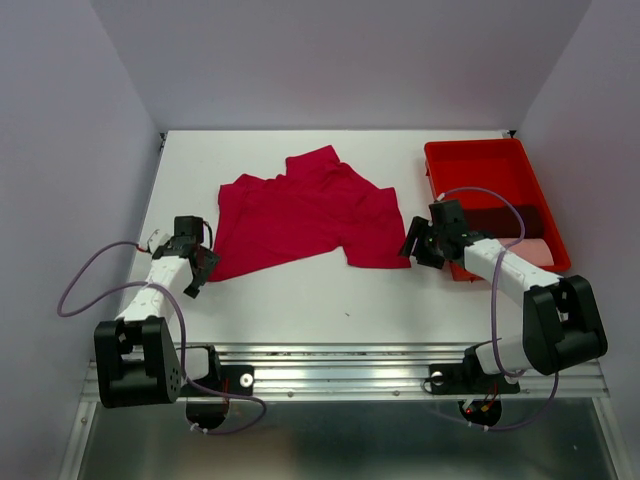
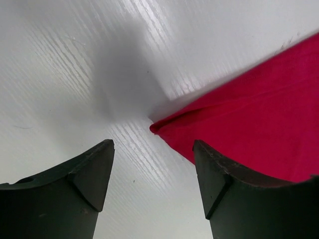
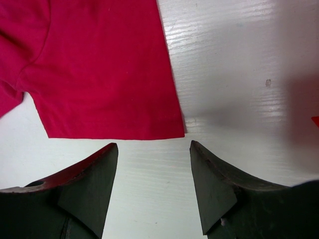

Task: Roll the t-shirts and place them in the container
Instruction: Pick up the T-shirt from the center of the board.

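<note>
The shirt's folded corner [image 1: 214,279] [image 2: 160,128] lies just ahead of the open fingers of my left gripper with bare table between them, so my left gripper needs to lower onto that corner and close there.
A bright crimson t-shirt [image 1: 300,215] lies spread and creased on the white table. My left gripper [image 1: 200,266] hangs at its lower-left corner. In the left wrist view the gripper [image 2: 153,149] is open with bare table between its fingers and the shirt's folded corner just ahead of them. The shirt's edge runs from its folded corner [image 2: 249,114] back under the right finger. My right gripper [image 1: 415,245] hovers at the shirt's lower-right corner. It [image 3: 153,145] is open, and the shirt's hem [image 3: 99,64] ends just short of its fingertips. A dark maroon t-shirt [image 1: 505,220] and a pale pink one [image 1: 540,252] lie in the tray.
A rigid red plastic tray [image 1: 480,165] stands at the back right, close behind my right arm; a sliver of it [image 3: 315,120] shows in the right wrist view. Grey walls enclose the table on three sides. A metal rail runs along the near edge.
</note>
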`<state>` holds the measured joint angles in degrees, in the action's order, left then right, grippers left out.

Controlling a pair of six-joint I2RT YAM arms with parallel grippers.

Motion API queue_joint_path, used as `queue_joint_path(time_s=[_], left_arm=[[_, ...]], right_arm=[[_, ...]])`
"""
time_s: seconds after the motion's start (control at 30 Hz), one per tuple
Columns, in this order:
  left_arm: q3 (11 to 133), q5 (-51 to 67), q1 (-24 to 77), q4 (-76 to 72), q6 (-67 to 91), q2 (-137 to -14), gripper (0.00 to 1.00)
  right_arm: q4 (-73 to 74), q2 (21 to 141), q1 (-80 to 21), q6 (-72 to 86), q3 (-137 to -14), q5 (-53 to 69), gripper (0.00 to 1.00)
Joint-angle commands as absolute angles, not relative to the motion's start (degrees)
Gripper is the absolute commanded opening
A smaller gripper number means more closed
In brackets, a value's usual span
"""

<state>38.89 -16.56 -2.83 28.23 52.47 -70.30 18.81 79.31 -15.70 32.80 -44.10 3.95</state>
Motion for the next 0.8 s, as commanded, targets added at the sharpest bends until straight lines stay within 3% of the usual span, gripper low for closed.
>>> queue_joint_path(time_s=[0.0,0.13,0.67,0.73,0.77], left_arm=[[36.0,-14.2,-2.9,25.5,51.6,-66.7,0.76],[33.8,-11.9,-2.9,22.4,51.9,-66.6,0.75],[30.8,-13.6,-2.9,8.2,48.6,-75.1,0.49],[31.3,-13.3,-2.9,8.2,48.7,-75.8,0.41],[31.4,-12.9,-2.9,8.1,48.6,-75.8,0.27]], right_arm=[[16.8,78.5,-15.4,32.3,-44.9,4.5,0.65],[16.8,78.4,-15.4,32.3,-44.7,4.6,0.65],[17.7,77.1,-15.4,32.3,-44.6,4.1,0.66],[17.8,77.0,-15.4,32.3,-44.6,3.9,0.66],[17.9,77.2,-15.4,32.4,-44.6,3.8,0.66]])
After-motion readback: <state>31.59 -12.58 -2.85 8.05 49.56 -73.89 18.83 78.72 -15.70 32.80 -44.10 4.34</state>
